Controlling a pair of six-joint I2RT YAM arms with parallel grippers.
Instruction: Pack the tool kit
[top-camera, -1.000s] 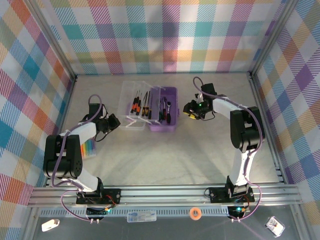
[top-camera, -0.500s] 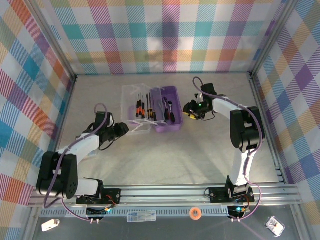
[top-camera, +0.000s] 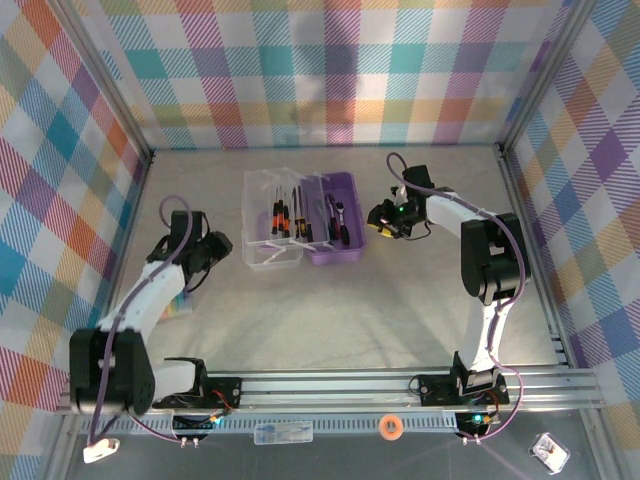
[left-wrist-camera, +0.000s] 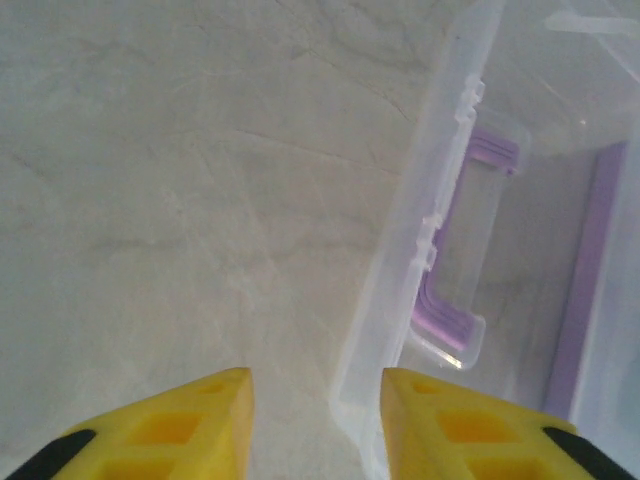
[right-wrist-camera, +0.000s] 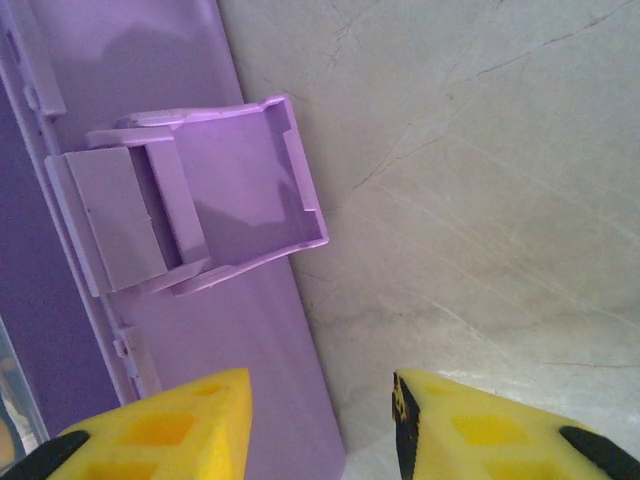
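Observation:
My left gripper comes down and toward the clear lid next so its open fingers straddle the lid's thin rim, which now runs beside one finger.
The tool kit's lilac case lies open mid-table, its clear lid folded out to the left. Screwdrivers with black and orange handles lie in it. My left gripper is open just left of the lid. In the left wrist view its yellow fingertips are spread, and the clear lid's edge with the purple handle runs close by the right one. My right gripper is open at the case's right side. Its left finger overlaps the purple wall below the latch.
A small rainbow-striped object lies by the left arm. Checked cloth walls and metal frame posts close in the table on three sides. Bare table stretches between the case and the arm bases.
My left gripper went from shut to open, pushed in against the lid's near corner, then drew back to the left. The case turned slightly. The right arm stayed put.

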